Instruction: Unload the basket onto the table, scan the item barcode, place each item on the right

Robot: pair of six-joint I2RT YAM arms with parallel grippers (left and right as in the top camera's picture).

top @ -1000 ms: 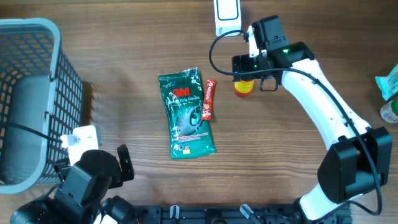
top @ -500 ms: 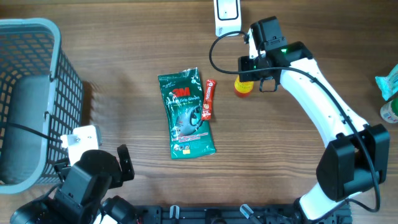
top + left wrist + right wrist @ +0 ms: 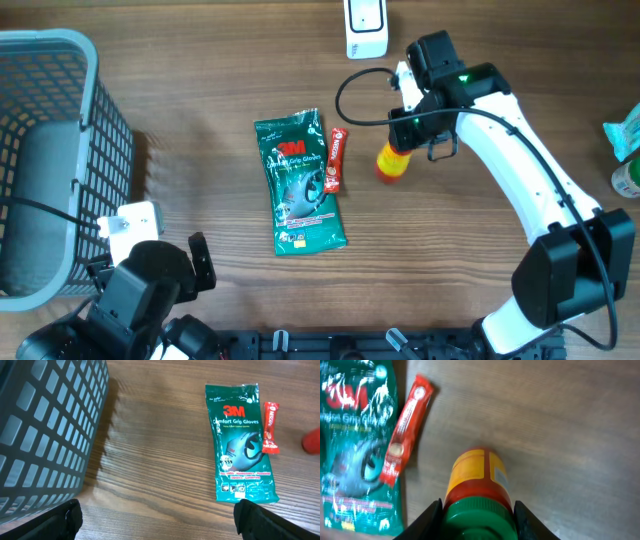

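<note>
My right gripper turns next, shifts left in the overhead view to the bare wood (image 3: 363, 178) (image 3: 430, 462) beside the red sachet, and releases the bottle there.
A small bottle (image 3: 390, 163) with a yellow and red body and a green cap is held in my right gripper (image 3: 408, 138), right of the table's middle. It leans over, with its base pointing away from the gripper. In the right wrist view the bottle (image 3: 476, 472) fills the space between the jaws and my right gripper (image 3: 477, 521) is shut on its cap end. My left gripper (image 3: 159, 522) is open over bare wood at the front left, with nothing in it. A white scanner-like device (image 3: 365, 25) lies at the back edge.
A green 3M gloves packet (image 3: 300, 183) lies flat mid-table with a red sachet (image 3: 336, 160) along its right side. A grey mesh basket (image 3: 95, 60) stands at the far left. A teal packet (image 3: 624, 130) and another item sit at the right edge.
My right gripper has shut on the bottle and carried it a little toward the table's front. The bottle has tipped from upright to leaning. The left arm has not moved.
</note>
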